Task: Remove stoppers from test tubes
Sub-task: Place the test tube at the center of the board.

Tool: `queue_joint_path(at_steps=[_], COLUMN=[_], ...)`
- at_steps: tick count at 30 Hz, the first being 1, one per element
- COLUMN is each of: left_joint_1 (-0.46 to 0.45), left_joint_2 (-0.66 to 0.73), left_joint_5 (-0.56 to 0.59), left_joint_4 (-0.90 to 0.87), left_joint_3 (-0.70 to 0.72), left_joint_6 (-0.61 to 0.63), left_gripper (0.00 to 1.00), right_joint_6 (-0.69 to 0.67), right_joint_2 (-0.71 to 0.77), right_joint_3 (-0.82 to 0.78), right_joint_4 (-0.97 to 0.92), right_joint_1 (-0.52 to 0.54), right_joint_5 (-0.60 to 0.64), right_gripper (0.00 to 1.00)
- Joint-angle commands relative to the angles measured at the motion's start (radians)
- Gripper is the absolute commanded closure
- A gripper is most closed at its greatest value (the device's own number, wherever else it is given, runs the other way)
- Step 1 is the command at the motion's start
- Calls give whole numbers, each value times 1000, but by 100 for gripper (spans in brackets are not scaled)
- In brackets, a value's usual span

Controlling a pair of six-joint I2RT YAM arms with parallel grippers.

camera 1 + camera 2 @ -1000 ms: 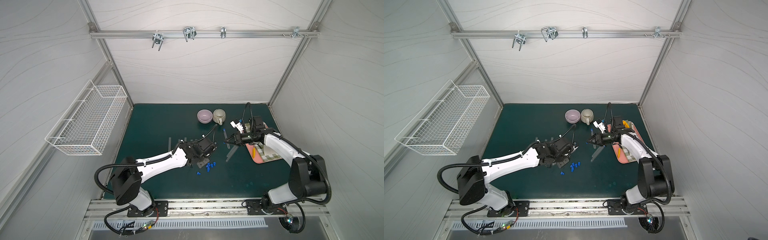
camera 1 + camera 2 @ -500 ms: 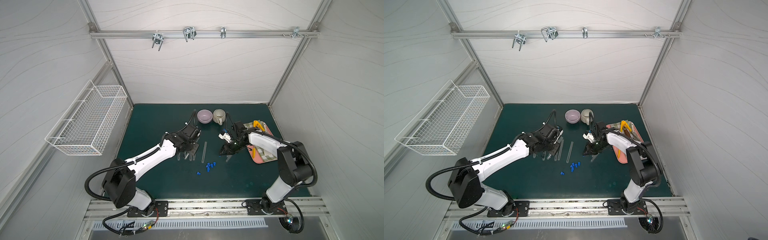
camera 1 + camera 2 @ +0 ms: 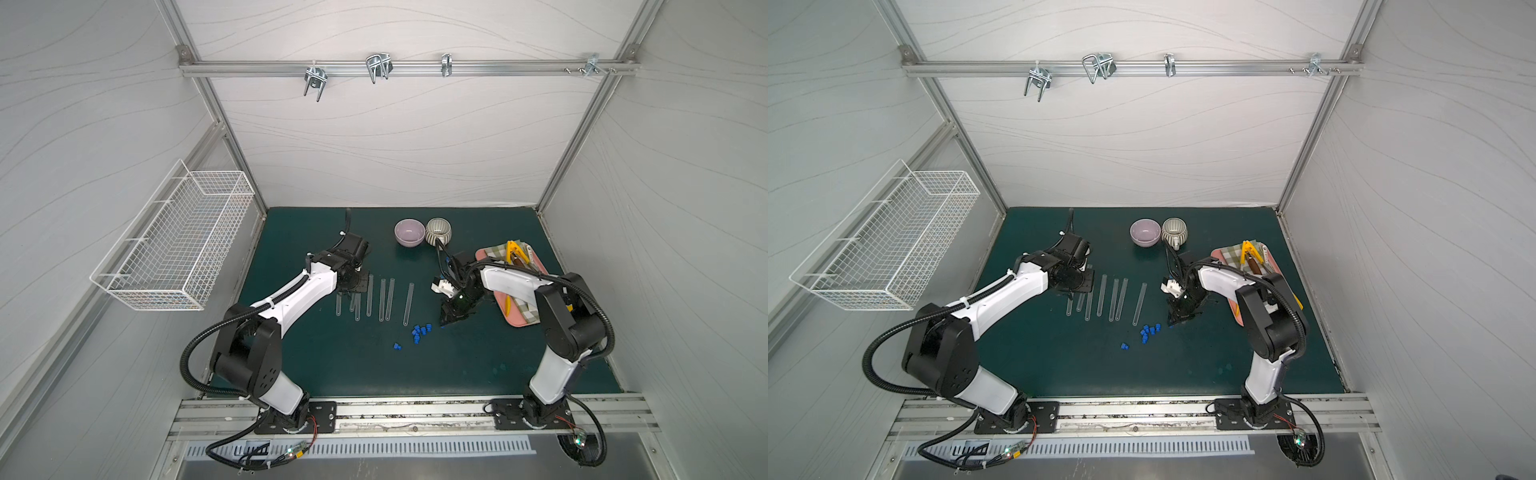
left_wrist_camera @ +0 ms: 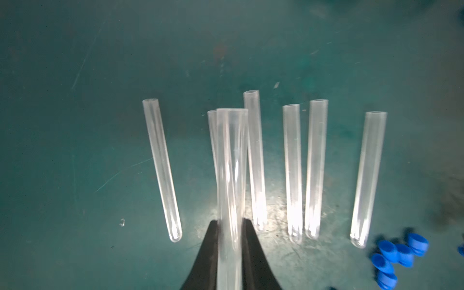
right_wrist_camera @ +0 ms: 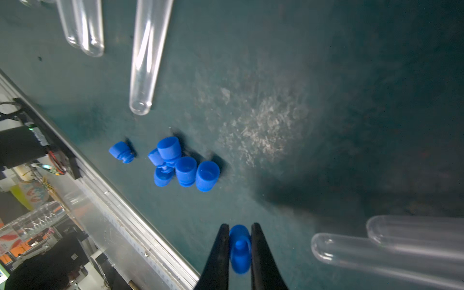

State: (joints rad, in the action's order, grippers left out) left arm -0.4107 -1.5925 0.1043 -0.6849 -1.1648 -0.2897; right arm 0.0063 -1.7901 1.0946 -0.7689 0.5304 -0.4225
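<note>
The robot's left gripper will next go down into the gap (image 3: 346, 307) (image 4: 192, 169) between the row's end tube and its neighbor to release the tube, since bare mat lies below in that gap.
Several clear test tubes (image 3: 382, 299) lie side by side, open-mouthed, on the green mat (image 3: 332, 365). My left gripper (image 4: 230, 222) is shut on one more test tube (image 4: 231, 163), holding it just over that row (image 4: 291, 173); in a top view the gripper (image 3: 356, 291) sits at the row's left end. Several loose blue stoppers (image 3: 419, 332) form a small pile in front of the tubes. My right gripper (image 5: 239, 226) is shut on a single blue stopper (image 5: 240, 248), low over the mat to the right of the pile (image 5: 185, 165).
A purple bowl (image 3: 409, 232) and a striped cup (image 3: 438, 230) stand at the back. A pink tray (image 3: 523, 324) holding a checked cloth and yellow-handled tools (image 3: 515, 251) lies at the right. Two more tubes (image 5: 401, 251) lie near my right gripper. A wire basket (image 3: 178, 245) hangs on the left wall.
A second ago the grippers were close together over the mat's middle. They have drawn apart: the left carried a tube to the row, the right came down beside the stopper pile.
</note>
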Motion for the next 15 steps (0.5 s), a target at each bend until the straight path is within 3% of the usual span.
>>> queue_joint_path(at_steps=[1,15], left_joint_1=[26,69], left_joint_2=[-58,-247], left_joint_5=[42,58], left_joint_4=[-34,-37], left_joint_3=[-73,-148], left_joint_6=[-24,-33], left_gripper=[92,90], right_joint_6=[-33,-34], right_joint_2=[-24,-47], right_joint_3=[20,21], right_joint_4=[-50,-37], right_joint_1=[20,46], right_joint_5=[30,19], right_gripper=[94,88])
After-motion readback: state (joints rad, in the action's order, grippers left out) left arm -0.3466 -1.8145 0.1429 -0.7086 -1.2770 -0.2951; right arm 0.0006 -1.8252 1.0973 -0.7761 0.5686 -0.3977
